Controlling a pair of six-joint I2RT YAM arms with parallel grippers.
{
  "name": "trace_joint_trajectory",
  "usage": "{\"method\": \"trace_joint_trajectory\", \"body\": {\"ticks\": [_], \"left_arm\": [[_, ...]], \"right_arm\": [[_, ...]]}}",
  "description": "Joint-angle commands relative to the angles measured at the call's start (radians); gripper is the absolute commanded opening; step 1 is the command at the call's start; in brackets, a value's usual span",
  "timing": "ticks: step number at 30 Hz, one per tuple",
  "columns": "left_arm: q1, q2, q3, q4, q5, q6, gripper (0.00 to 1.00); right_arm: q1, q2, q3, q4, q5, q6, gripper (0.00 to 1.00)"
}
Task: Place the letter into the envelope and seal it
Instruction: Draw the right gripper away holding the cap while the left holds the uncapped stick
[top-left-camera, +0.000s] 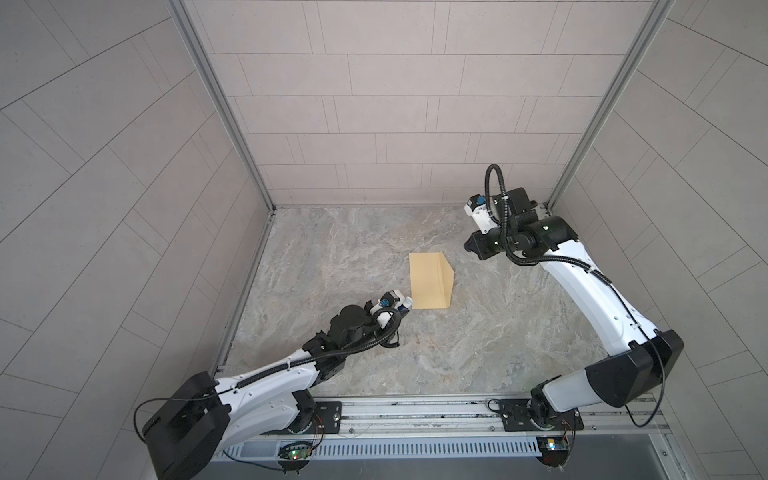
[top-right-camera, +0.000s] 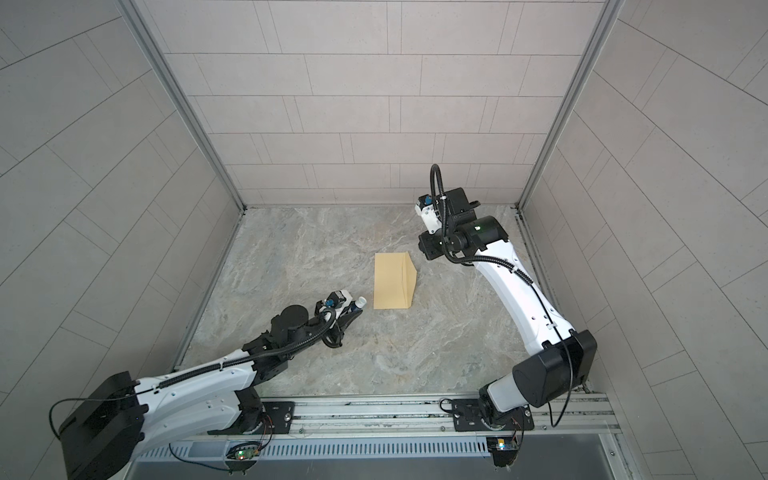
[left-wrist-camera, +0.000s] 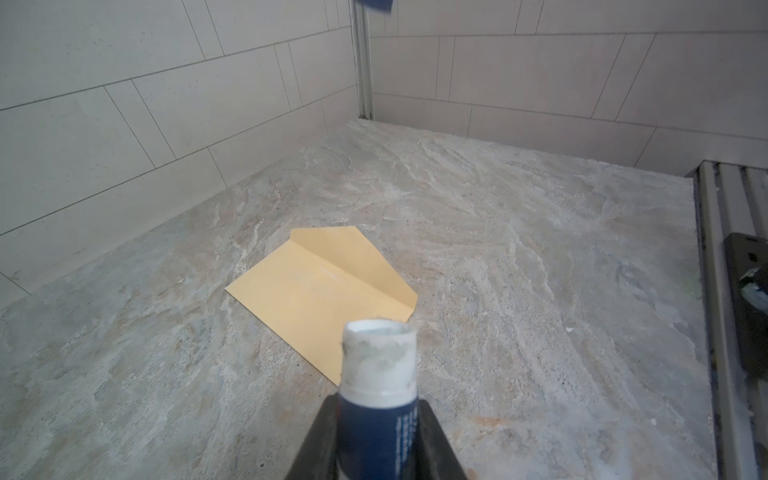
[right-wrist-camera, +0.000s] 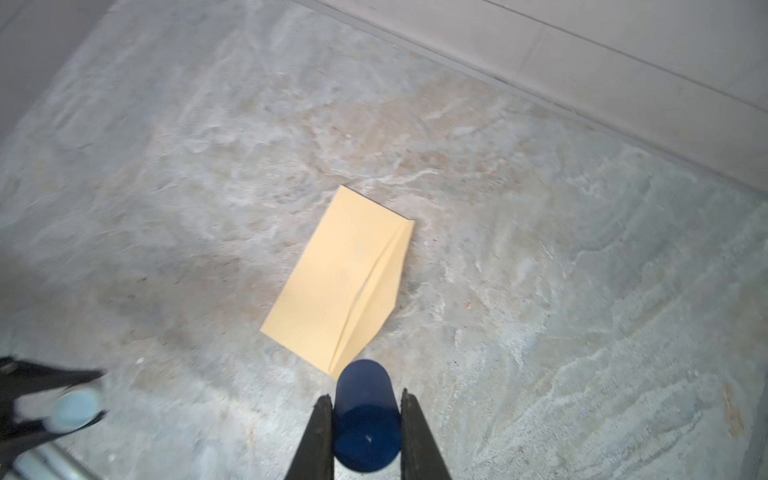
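Note:
The marble (right-wrist-camera: 473, 315) beside the envelope's open flap is bare, so I will lower my right gripper onto that clear spot and let go of the dark blue cap (right-wrist-camera: 366, 415).
The yellow-tan envelope (top-left-camera: 426, 282) (top-right-camera: 390, 284) lies flat mid-table, its flap (top-left-camera: 447, 277) folded open toward the right arm. The letter is out of view. My left gripper (left-wrist-camera: 376, 401) (top-left-camera: 398, 308) is shut on a dark blue glue stick (left-wrist-camera: 378, 365) whose smeared white tip stands uncapped, just short of the envelope's (left-wrist-camera: 316, 291) near left corner. My right gripper (right-wrist-camera: 365, 395) (top-left-camera: 473, 246) hovers off the envelope's (right-wrist-camera: 338, 282) far right side, shut on a dark blue cap (right-wrist-camera: 366, 415).
Tiled walls close the marble table on three sides. A metal rail (top-left-camera: 415, 409) with both arm bases runs along the front edge. The left gripper with the glue stick (right-wrist-camera: 75, 409) shows blurred in the right wrist view.

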Motion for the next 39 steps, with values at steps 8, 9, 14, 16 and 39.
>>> {"method": "trace_joint_trajectory", "body": {"ticks": [8,9,14,16,39], "left_arm": [[0.002,-0.073,0.079,-0.036,-0.040,-0.128,0.00],[0.002,-0.077,0.081,-0.042,-0.043,-0.130,0.00],[0.002,-0.093,0.075,-0.045,-0.045,-0.128,0.00],[0.001,-0.098,0.075,-0.045,-0.048,-0.130,0.00],[0.002,-0.124,0.070,-0.058,-0.091,-0.144,0.00]], "right_arm": [[-0.113,0.283,-0.052,0.226,0.191,0.059,0.00],[-0.116,0.320,-0.039,0.220,0.208,0.061,0.00],[-0.124,0.481,0.039,0.169,0.231,0.091,0.00],[-0.124,0.519,0.046,0.172,0.228,0.099,0.01],[-0.126,0.606,0.014,0.155,0.196,0.131,0.35]]}}
